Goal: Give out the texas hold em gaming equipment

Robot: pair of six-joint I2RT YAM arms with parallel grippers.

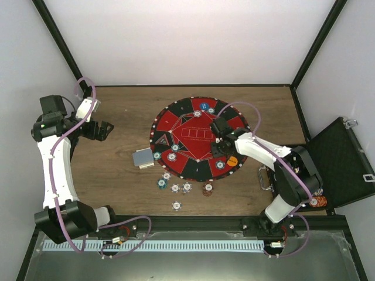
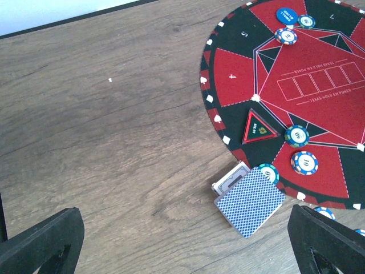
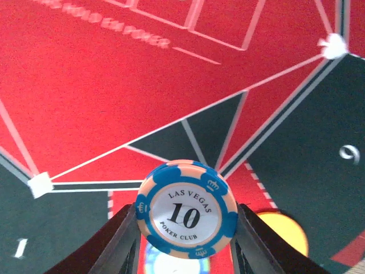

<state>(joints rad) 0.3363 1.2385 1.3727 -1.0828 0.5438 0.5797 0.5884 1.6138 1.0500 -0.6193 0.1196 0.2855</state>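
Observation:
Next, my right gripper lowers to the red wedge's inner end, bare beside the lying chip and orange button disc [image 3: 283,228], and releases the poker chip there.
My right gripper [image 3: 186,228] is shut on a blue striped-edge poker chip [image 3: 186,209] marked 10, held flat by its rim just above the red-and-black mat [image 3: 114,85]. From above, that gripper [image 1: 220,137] hangs over the mat's right half [image 1: 187,134]. An orange button disc [image 3: 283,228] and another chip [image 3: 171,265] lie under it. My left gripper [image 2: 182,251] is open and holds nothing, hovering over bare wood left of the mat [image 1: 105,130]. The deck of cards [image 2: 250,202] lies at the mat's left rim, partly covering a teal chip [image 2: 268,171]. Several chips [image 2: 304,162] and a blue button [image 2: 284,15] rest on the mat.
Several loose chips [image 1: 175,188] lie on the wood in front of the mat, one apart [image 1: 176,205]. An open black case [image 1: 340,164] stands at the right edge, with chips [image 1: 318,202] at its near corner. Black frame posts rise at the back corners.

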